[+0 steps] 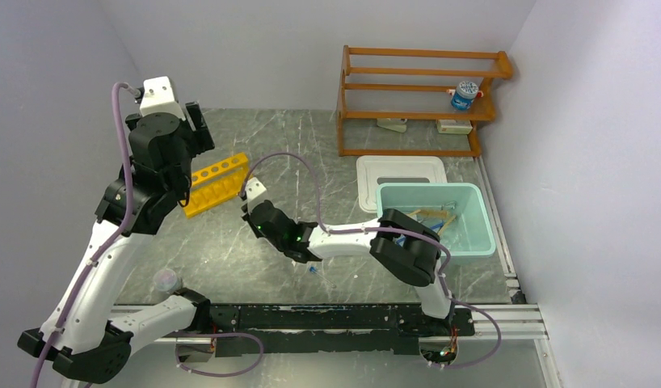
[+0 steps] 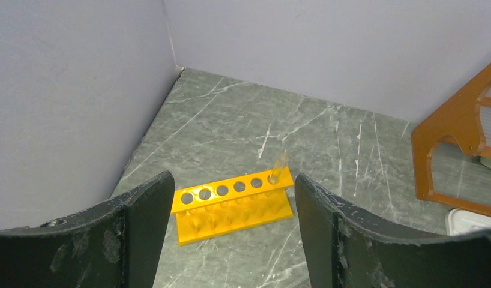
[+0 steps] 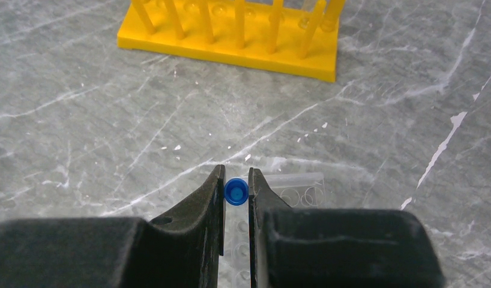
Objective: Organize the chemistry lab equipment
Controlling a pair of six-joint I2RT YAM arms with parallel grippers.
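Note:
My right gripper should lower the upright blue-capped tube into one of the clear tray's round holes below it and release the cap.
My right gripper [image 3: 236, 182] is shut on a tiny blue-capped tube [image 3: 236, 191], its cap showing between the fingertips. It hangs low over a clear tray [image 3: 300, 186] on the table, with the yellow holed rack [image 3: 231, 45] just beyond. Another small blue-capped tube [image 1: 311, 267] lies on the table near the right forearm. My left gripper [image 2: 233, 183] is open, raised high above the yellow rack [image 2: 231, 207], with nothing between its fingers. One clear tube [image 2: 279, 168] stands tilted in the rack's end hole.
A pale teal tub [image 1: 428, 188] holding tan and metal items sits at the right, its white lid [image 1: 400, 174] behind it. The orange wooden shelf [image 1: 416, 97] stands at the back with a blue jar with a whitish lid [image 1: 465, 94]. A round clear object [image 1: 166, 280] lies near the left arm's base.

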